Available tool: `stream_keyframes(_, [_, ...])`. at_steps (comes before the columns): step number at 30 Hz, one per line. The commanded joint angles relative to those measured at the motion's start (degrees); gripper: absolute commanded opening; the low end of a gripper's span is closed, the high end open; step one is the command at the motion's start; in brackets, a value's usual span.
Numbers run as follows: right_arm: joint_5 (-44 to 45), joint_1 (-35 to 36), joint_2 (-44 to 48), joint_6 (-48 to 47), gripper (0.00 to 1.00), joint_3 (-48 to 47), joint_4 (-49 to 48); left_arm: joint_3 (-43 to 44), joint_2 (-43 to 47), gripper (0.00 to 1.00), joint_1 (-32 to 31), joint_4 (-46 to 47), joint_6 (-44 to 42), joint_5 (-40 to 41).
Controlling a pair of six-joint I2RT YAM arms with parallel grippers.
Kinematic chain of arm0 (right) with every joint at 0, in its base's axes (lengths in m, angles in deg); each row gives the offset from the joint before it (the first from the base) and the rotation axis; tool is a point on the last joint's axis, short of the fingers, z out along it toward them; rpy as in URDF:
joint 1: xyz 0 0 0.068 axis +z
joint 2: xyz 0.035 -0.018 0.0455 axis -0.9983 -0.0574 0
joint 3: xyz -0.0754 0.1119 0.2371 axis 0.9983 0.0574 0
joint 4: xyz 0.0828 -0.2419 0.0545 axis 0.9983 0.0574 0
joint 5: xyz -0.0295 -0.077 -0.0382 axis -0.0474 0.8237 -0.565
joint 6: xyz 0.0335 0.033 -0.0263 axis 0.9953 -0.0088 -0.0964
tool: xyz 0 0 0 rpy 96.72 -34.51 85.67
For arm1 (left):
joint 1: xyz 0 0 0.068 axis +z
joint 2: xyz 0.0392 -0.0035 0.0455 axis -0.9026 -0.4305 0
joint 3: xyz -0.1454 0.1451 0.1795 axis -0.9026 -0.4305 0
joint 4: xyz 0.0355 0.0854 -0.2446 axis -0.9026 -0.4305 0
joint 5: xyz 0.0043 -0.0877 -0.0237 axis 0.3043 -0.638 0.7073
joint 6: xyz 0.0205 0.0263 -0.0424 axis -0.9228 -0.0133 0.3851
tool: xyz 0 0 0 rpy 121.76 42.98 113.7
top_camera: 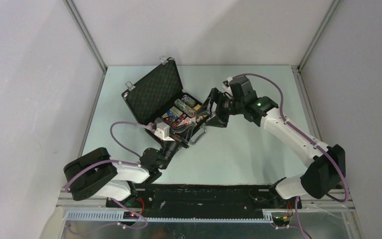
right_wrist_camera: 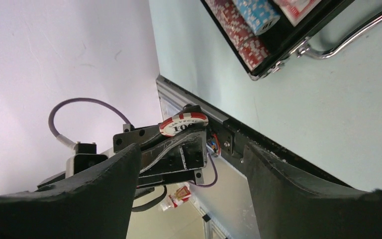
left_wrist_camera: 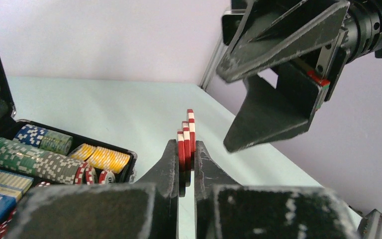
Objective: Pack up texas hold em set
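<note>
I should move my left gripper outward, tip down and release the matching chips, as the gap point(top_camera: 203, 119) point(left_wrist_camera: 120, 176) beside the tray's red chips is outward and below the gripper.
The black case point(top_camera: 155, 91) of the texas hold em set lies open on the table, foam lid tilted back. Its tray point(left_wrist_camera: 125, 155) holds rows of green chips point(left_wrist_camera: 30, 159), yellow chips point(left_wrist_camera: 102, 157) and blue chips point(left_wrist_camera: 32, 134). My left gripper point(left_wrist_camera: 186, 149) is shut on three red-and-white poker chips point(left_wrist_camera: 188, 135), held on edge just right of the tray. In the right wrist view these chips point(right_wrist_camera: 184, 123) show their face. My right gripper point(right_wrist_camera: 191, 164) stands open, close above and beyond the left one, nothing between its fingers point(left_wrist_camera: 268, 117).
The case's silver handle point(right_wrist_camera: 348, 40) sticks out over the pale green table point(top_camera: 248, 149) toward the arms. Grey walls and metal corner posts point(top_camera: 87, 40) close in the table. A black rail point(top_camera: 204, 191) runs along the near edge.
</note>
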Motion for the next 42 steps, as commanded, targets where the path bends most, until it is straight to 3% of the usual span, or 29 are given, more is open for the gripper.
stream_keyframes(1, [-0.53, -2.85, 4.00, -2.19, 0.79, 1.06, 0.48, -1.52, 3.75, 0.00, 0.26, 1.12, -2.59, 0.72])
stream_keyframes(4, [0.70, -5.71, 6.74, -4.65, 0.79, 2.33, 1.48, -0.44, 9.21, 0.00, 1.59, -10.30, 2.03, -1.46])
stream_keyframes(7, [4.20, -7.75, 10.25, -8.39, 0.79, 5.28, 2.44, 3.29, 14.61, 0.00, 3.64, -34.15, 6.42, -6.56])
stream_keyframes(8, [4.94, -8.84, 12.38, -9.00, 0.78, 6.08, 2.55, 6.77, 16.98, 0.00, 5.05, -46.46, 6.78, -7.62])
stream_keyframes(10, [6.76, -10.42, 15.29, -10.98, 0.78, 8.28, 2.94, 11.29, 18.68, 0.00, 8.23, -59.92, 7.38, -12.99])
stream_keyframes(14, [11.04, -12.70, 20.27, -14.53, 0.77, 12.58, 3.54, 16.37, 16.68, 0.00, 16.24, -72.66, 8.27, -25.57])
stream_keyframes(18, [11.53, -13.50, 21.90, -16.38, 0.76, 14.54, 2.94, 27.71, 8.54, 0.00, 18.10, -87.87, 3.86, -27.92])
stream_keyframes(23, [8.92, -13.71, 20.26, -18.73, 0.72, 14.78, 3.38, 39.22, -3.44, 0.00, 19.43, -94.34, 1.59, -30.34])
stream_keyframes(28, [8.98, -13.72, 20.85, -19.89, 0.72, 16.35, 3.77, 49.04, -12.91, 0.00, 19.70, -99.95, -0.59, -27.32])
stream_keyframes(38, [8.69, -14.22, 21.90, -21.46, 0.71, 18.40, 3.74, 60.34, -23.01, 0.00, 19.80, -108.97, -2.14, -19.19])
stream_keyframes(42, [8.41, -14.41, 22.02, -21.48, 0.71, 19.22, 3.41, 62.77, -25.62, 0.00, 19.78, -109.65, -3.97, -22.65])
